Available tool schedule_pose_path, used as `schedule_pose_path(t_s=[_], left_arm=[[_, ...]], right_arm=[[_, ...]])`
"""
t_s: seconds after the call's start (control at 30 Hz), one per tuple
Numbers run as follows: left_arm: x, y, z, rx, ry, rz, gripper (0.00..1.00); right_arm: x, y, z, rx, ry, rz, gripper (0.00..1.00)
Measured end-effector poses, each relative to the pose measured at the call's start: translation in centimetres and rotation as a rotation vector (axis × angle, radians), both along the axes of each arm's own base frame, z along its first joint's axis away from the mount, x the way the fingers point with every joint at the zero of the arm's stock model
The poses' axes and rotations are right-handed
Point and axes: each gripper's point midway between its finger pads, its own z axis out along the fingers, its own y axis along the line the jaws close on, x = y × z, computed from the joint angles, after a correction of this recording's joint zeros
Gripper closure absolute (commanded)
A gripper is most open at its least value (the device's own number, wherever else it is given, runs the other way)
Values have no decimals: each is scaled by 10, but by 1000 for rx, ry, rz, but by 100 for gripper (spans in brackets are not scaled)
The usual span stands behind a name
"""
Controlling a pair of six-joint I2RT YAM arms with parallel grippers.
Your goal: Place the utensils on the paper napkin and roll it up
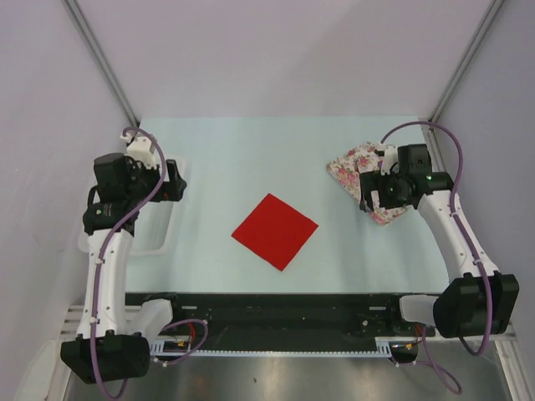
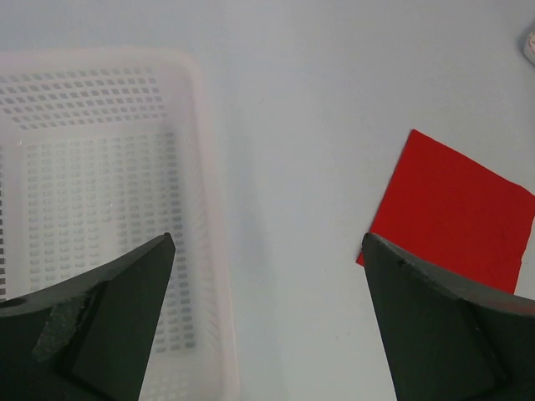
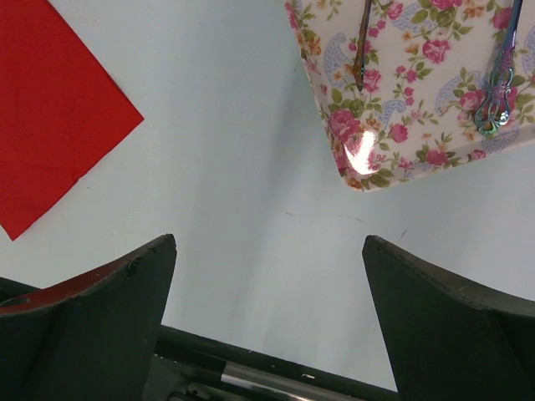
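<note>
I need to move my right gripper outward and down next, onto the near end of the slim dark handle, because that end lies well clear of the ornate handle.
The red paper napkin lies flat mid-table, turned like a diamond; it also shows in the left wrist view and the right wrist view. Two slim utensil handles, one dark and one ornate iridescent, lie on the floral-print piece at the right; their heads are out of view. My left gripper is open and empty over the basket's right rim. My right gripper is open and empty, just short of the floral piece.
A white perforated plastic basket sits at the table's left, empty where visible. Grey walls close in the back and sides. A black rail runs along the near edge between the arm bases.
</note>
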Motion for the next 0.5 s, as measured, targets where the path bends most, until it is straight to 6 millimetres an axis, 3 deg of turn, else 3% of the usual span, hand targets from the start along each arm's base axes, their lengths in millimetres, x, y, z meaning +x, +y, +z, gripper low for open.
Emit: schedule_pose_path(t_s=[0.5], left_arm=[[12, 3, 9, -1, -51, 20, 0]], right_arm=[[27, -10, -19, -33, 76, 13, 2]])
